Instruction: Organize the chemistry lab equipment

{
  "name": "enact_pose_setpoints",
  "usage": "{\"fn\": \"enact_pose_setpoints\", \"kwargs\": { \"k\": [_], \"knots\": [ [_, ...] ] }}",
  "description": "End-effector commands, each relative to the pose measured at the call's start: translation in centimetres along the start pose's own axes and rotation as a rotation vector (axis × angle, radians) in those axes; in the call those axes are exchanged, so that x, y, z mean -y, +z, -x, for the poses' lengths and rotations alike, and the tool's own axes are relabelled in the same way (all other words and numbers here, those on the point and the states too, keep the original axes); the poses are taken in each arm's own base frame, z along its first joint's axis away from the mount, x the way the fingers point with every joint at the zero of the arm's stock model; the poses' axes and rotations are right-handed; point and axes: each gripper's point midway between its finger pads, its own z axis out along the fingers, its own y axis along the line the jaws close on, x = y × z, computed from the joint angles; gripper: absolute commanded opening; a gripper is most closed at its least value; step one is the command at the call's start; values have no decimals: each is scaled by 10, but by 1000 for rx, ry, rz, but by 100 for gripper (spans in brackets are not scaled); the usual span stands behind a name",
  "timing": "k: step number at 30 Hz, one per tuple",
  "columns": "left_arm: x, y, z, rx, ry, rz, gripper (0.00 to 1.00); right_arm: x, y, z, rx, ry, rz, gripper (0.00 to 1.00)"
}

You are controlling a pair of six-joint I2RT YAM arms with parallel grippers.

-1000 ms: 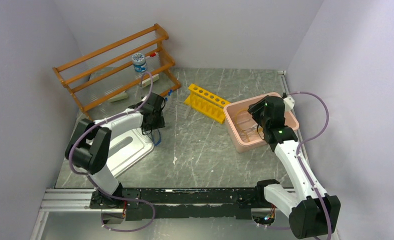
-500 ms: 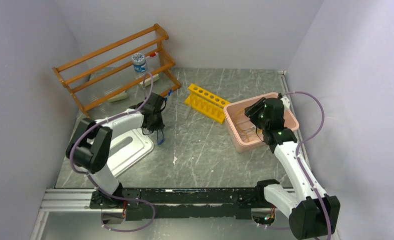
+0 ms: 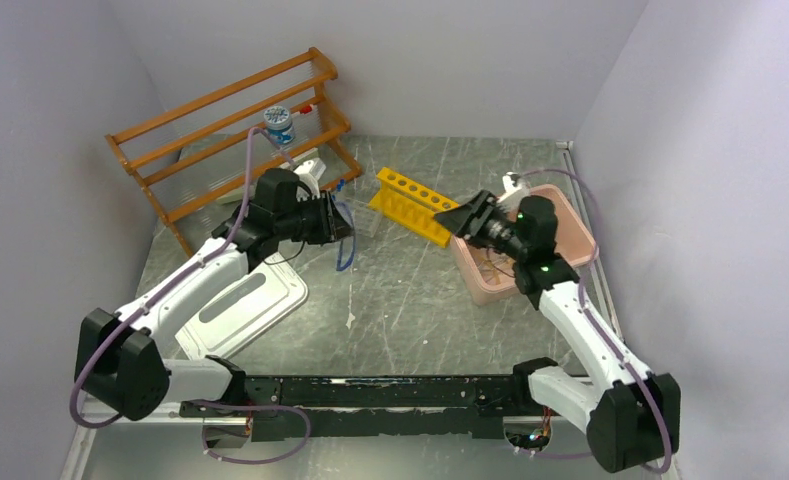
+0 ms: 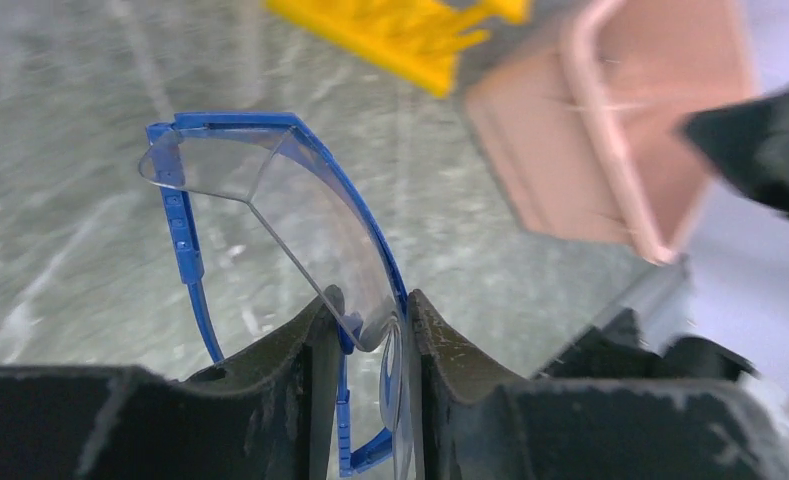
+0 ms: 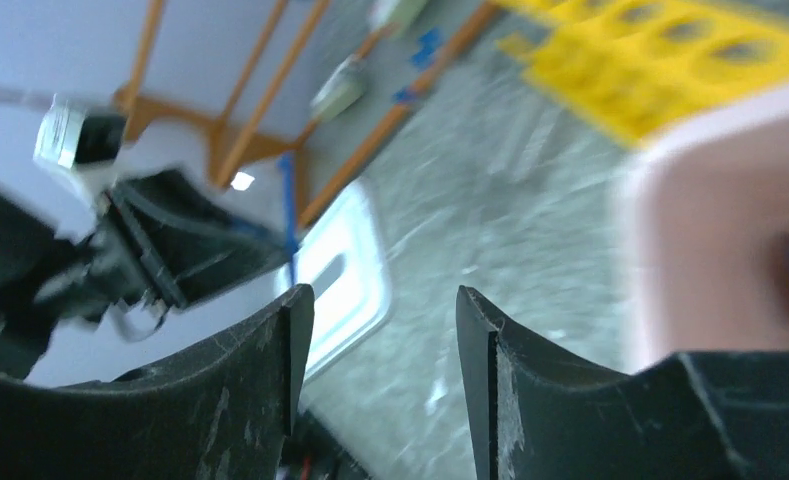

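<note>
My right gripper goes to the left in the top view and onto the glasses' free blue frame (image 3: pixel 347 212) (image 5: pixel 288 190) next, since it sticks out beyond the left gripper's fingers.
Clear safety glasses with a blue frame (image 4: pixel 270 200) are the piece of chemistry lab equipment in hand. My left gripper (image 4: pixel 368 305) is shut on them, its jaws pinching the lens and one blue arm. In the top view the glasses (image 3: pixel 345 248) hang below the left gripper (image 3: pixel 345 222), above the table between the wooden rack and the yellow rack. My right gripper (image 3: pixel 460 220) is open and empty, hovering at the pink bin's left rim and pointing left. In its own view the right gripper (image 5: pixel 380 295) has only table between the fingers.
A pink bin (image 3: pixel 490 290) sits at right, a yellow test-tube rack (image 3: pixel 410 205) just left of it. The orange-brown wooden rack (image 3: pixel 230 130) stands at back left with a blue-capped jar (image 3: pixel 280 125) on it. A white tray (image 3: pixel 240 305) lies at front left.
My left gripper closed on the glasses, lifted them and swung right, away from the tray. My right gripper came up out of the pink bin and turned to face left.
</note>
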Motion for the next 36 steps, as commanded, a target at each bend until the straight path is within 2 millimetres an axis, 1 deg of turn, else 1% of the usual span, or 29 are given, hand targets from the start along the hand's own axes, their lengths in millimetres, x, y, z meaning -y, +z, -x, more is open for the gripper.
{"fn": "enact_pose_setpoints", "kwargs": {
  "k": [1, 3, 4, 5, 6, 7, 12, 15, 17, 22, 24, 29, 32, 33, 36],
  "knots": [
    [76, -30, 10, 17, 57, -382, 33, -101, 10, -31, -108, -36, 353, 58],
    [90, -44, 17, 47, 89, -444, 33, -125, 19, -43, -122, -57, 387, 59],
    [94, -48, 18, 56, 102, -467, 33, -134, 23, -45, -127, -55, 411, 59],
    [99, -55, 20, 71, 119, -492, 33, -144, 25, -45, -123, -48, 440, 60],
    [104, -61, 21, 83, 136, -517, 33, -147, 27, -47, -129, -33, 451, 60],
    [106, -64, 19, 87, 147, -540, 33, -154, 28, -44, -115, -26, 482, 60],
    [120, -80, 12, 93, 192, -648, 33, -174, 30, -39, -117, 17, 558, 60],
    [124, -85, 11, 92, 204, -682, 34, -187, 27, -40, -133, 20, 606, 56],
    [127, -87, 11, 91, 210, -696, 34, -193, 26, -43, -157, 25, 632, 54],
    [130, -89, 11, 91, 213, -719, 34, -198, 24, -56, -227, 49, 675, 48],
    [131, -89, 10, 88, 211, -724, 34, -199, 23, -60, -246, 58, 685, 43],
    [129, -88, 9, 87, 210, -719, 35, -201, 19, -60, -246, 70, 707, 19],
    [127, -85, 9, 86, 209, -708, 37, -204, 13, -57, -230, 77, 719, 5],
    [126, -85, 9, 89, 209, -701, 40, -205, 11, -56, -222, 75, 726, 1],
    [127, -87, 11, 96, 205, -699, 55, -204, 10, -53, -201, 67, 711, 0]
  ]
}}
